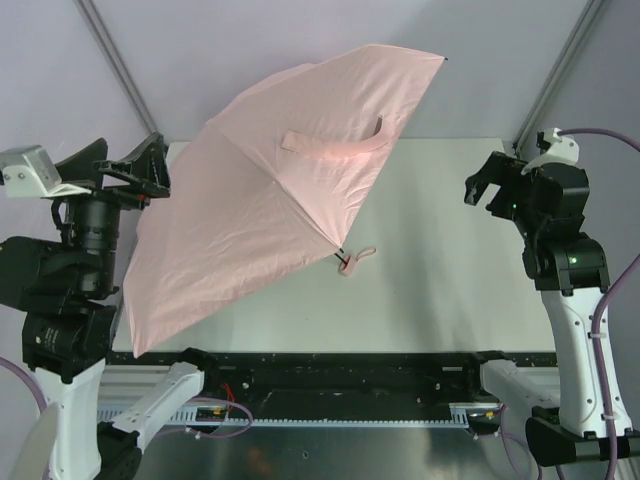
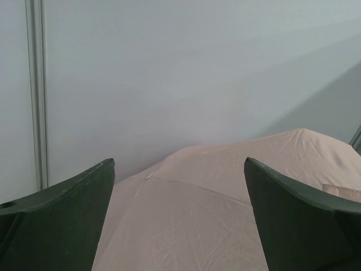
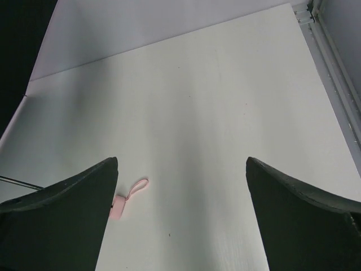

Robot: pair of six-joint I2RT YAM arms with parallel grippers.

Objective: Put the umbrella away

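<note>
The right gripper goes down to the left in the top view next, in under the canopy's edge onto the dark shaft (image 1: 340, 257) (image 3: 21, 183), since it shows bare beyond the handle.
The pale pink umbrella (image 1: 270, 200) lies open on its side on the white table, canopy toward the left and back. Its closure strap (image 1: 330, 145) hangs on the fabric. Its small pink handle with wrist loop (image 1: 352, 261) rests on the table near the middle; the handle also shows in the right wrist view (image 3: 119, 206). My left gripper (image 1: 150, 165) is open and empty, raised at the canopy's left edge; the canopy fills the lower left wrist view (image 2: 186, 214). My right gripper (image 1: 482, 190) is open and empty, raised at the table's right side, well apart from the handle.
The white table (image 1: 440, 290) runs to a metal frame rail (image 3: 333, 62) at its right edge. Grey curtain walls with frame poles stand behind. A black rail (image 1: 350, 365) and the arm bases sit along the near edge.
</note>
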